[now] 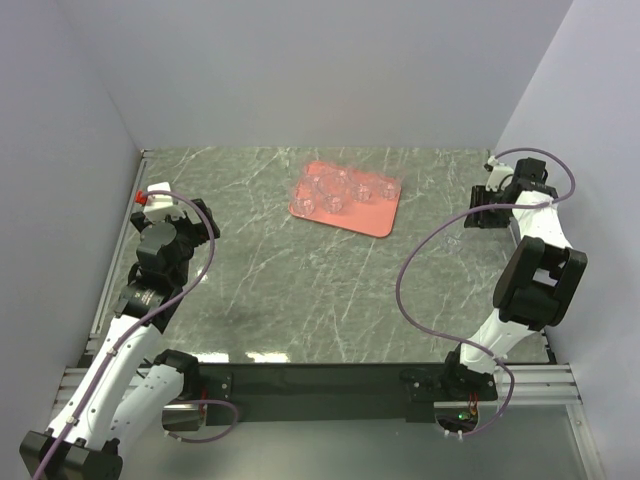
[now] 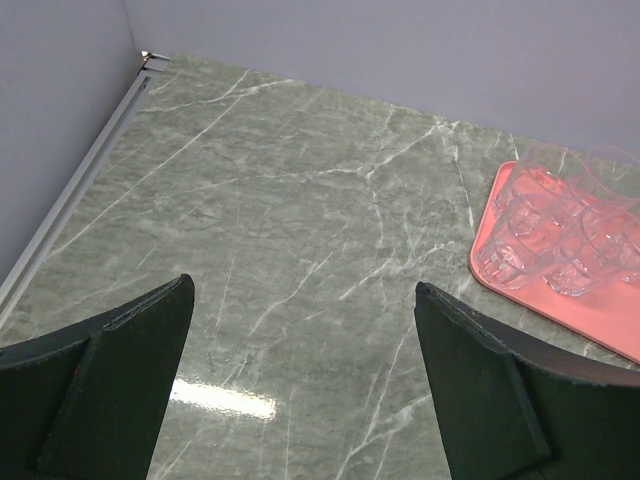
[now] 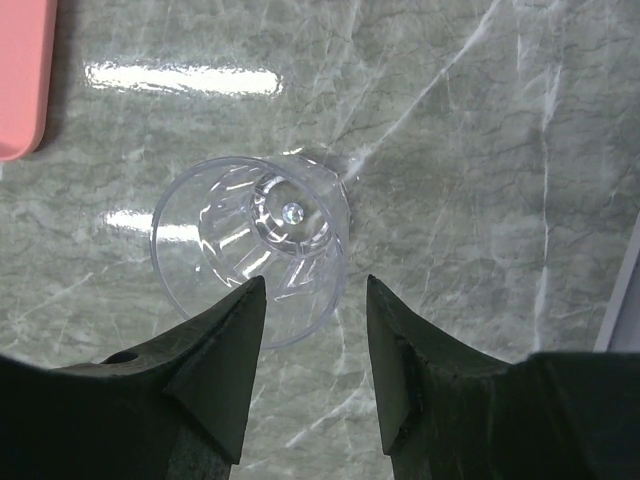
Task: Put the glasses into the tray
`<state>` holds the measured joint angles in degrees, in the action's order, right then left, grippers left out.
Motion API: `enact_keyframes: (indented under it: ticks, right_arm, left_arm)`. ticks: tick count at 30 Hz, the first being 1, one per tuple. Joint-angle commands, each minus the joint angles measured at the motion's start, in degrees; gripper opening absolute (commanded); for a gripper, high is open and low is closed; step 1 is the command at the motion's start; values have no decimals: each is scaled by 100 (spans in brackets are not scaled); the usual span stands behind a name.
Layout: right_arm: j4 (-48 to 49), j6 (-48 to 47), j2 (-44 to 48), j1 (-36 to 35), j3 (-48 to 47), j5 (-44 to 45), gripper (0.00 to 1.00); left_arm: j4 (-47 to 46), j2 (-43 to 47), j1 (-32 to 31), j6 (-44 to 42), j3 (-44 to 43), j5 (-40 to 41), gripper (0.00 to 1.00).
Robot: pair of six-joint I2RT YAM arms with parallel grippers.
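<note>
The right gripper moves down over the glass's rim (image 3: pixel 338 290) next and closes on the glass's side there. One finger hangs over the glass's opening and the other outside.
The salmon-pink tray (image 1: pixel 375 217) lies at the far middle of the table with several clear glasses (image 1: pixel 340 190) standing on it. They show again in the left wrist view (image 2: pixel 550 235) on the tray (image 2: pixel 590 315). One more clear glass (image 3: pixel 250 245) stands upright on the table under my right gripper (image 3: pixel 312 285). That gripper is open, its left finger over the glass's mouth and its right finger outside the wall. My right gripper (image 1: pixel 484 210) is at the table's far right. My left gripper (image 1: pixel 190 222) is open and empty at the left (image 2: pixel 303 290).
The table is grey-green marble with white veins. Plain walls close it on the left, back and right. A metal rail (image 2: pixel 80 185) runs along the left edge. The tray's corner (image 3: pixel 20 80) shows left of the lone glass.
</note>
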<state>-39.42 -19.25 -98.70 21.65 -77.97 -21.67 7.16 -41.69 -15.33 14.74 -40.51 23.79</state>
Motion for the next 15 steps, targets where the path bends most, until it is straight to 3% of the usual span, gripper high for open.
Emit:
enact_keyframes:
  ticks: [1,15]
  right_arm:
    - [198,-62,52,67,80,40,52]
    - [233,44,-334,85,46,-30,40]
  left_arm:
    - [-109,100,22,46,-80,-76,98]
    - [-109,109,22,46,-80,-76,98]
